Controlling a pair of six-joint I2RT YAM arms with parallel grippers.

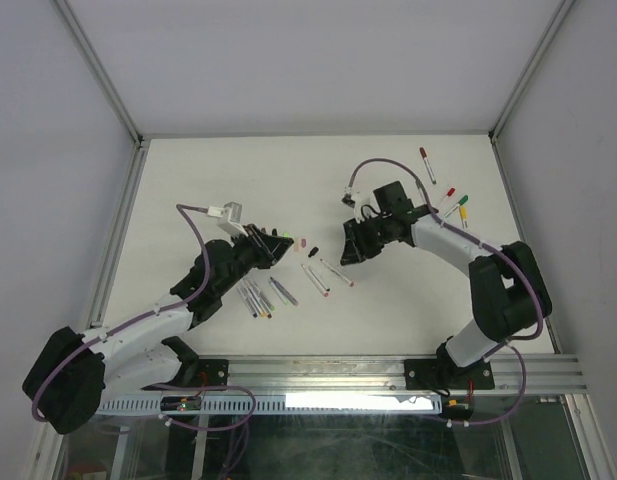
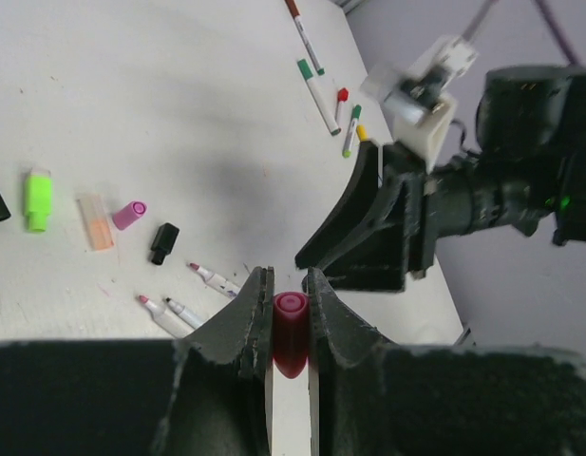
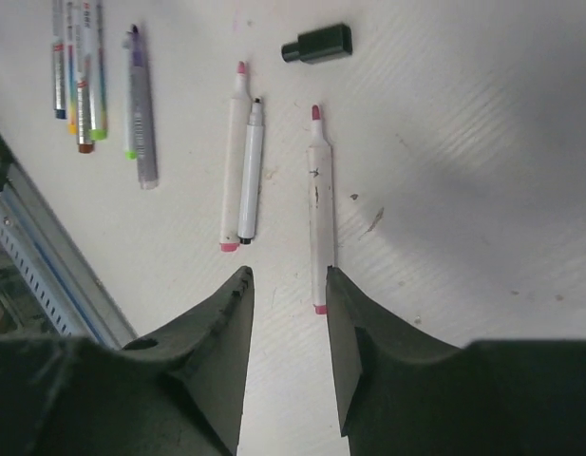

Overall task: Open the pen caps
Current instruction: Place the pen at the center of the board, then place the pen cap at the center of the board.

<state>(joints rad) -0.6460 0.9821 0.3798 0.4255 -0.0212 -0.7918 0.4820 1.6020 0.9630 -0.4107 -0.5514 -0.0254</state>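
My left gripper has bare tabletop beside the black cap (image 3: 319,44) below and to its right in the top view, so next I should cross, tilt it down, lower and release.
My left gripper (image 2: 290,285) is shut on a dark red pen cap (image 2: 291,332), held above the table with its open end facing the wrist camera. Loose pen caps lie to its left: green (image 2: 37,199), pale orange (image 2: 96,221), pink (image 2: 129,214) and black (image 2: 163,243). My right gripper (image 3: 289,275) stands open with nothing between its fingers. Just beyond its right finger a capless red-tipped pen (image 3: 320,209) lies flat on the table. Two more capless pens (image 3: 241,166) lie left of it, and the black cap (image 3: 319,44) lies beyond. The two grippers (image 1: 278,248) (image 1: 346,255) face each other at mid-table.
A bunch of uncapped pens (image 1: 258,298) lies near the left arm. Several capped pens (image 1: 450,195) lie at the back right, with one (image 1: 428,165) furthest back. A metal rail (image 1: 388,372) runs along the near edge of the table, and frame posts stand at the back corners.
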